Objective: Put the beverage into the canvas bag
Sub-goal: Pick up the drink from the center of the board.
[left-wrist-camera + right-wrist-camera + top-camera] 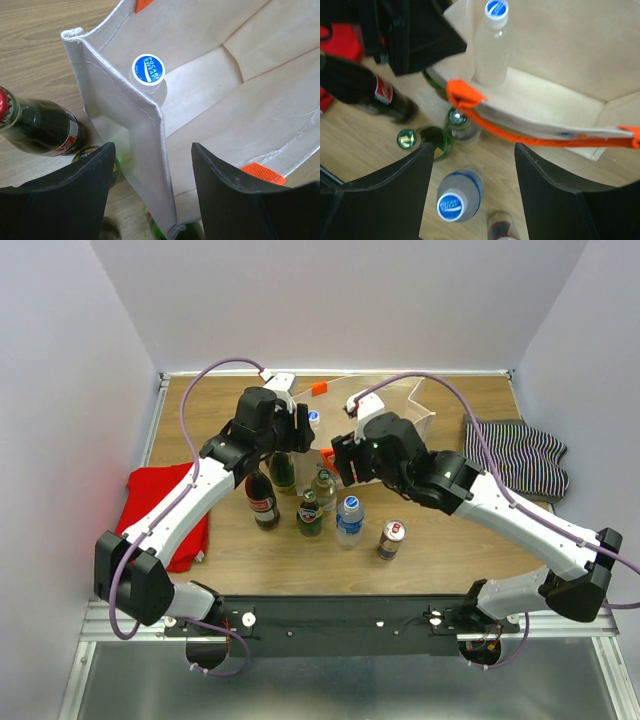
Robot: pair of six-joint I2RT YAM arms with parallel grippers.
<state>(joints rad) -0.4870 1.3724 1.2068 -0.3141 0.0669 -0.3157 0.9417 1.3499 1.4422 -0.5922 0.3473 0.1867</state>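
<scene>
I should next pull my right gripper's open fingers back and lower them around the second bottle's blue cap (pixel 351 503) (pixel 451 206) to close, because the cap is below and back.
The cream canvas bag (pixel 410 410) stands open at the back middle of the table. One beverage, a clear bottle with a blue cap (pixel 148 68), stands upright inside it by the corner. My left gripper (pixel 152 146) hangs open over that corner. The bag's wall (pixel 125 110) runs between its fingers without being pinched. My right gripper (pixel 474 146) is open and holds nothing. It hovers just in front of the bag's near rim and its orange handle (pixel 530 135), above a second blue-capped bottle (pixel 457 197) that stands on the table.
In front of the bag stand a cola bottle (pixel 263 502), two green bottles (pixel 310 515), a small clear bottle (pixel 324 488) and a can (pixel 391 539). A red cloth (pixel 160 505) lies at the left. A striped cloth (pixel 525 455) lies at the right.
</scene>
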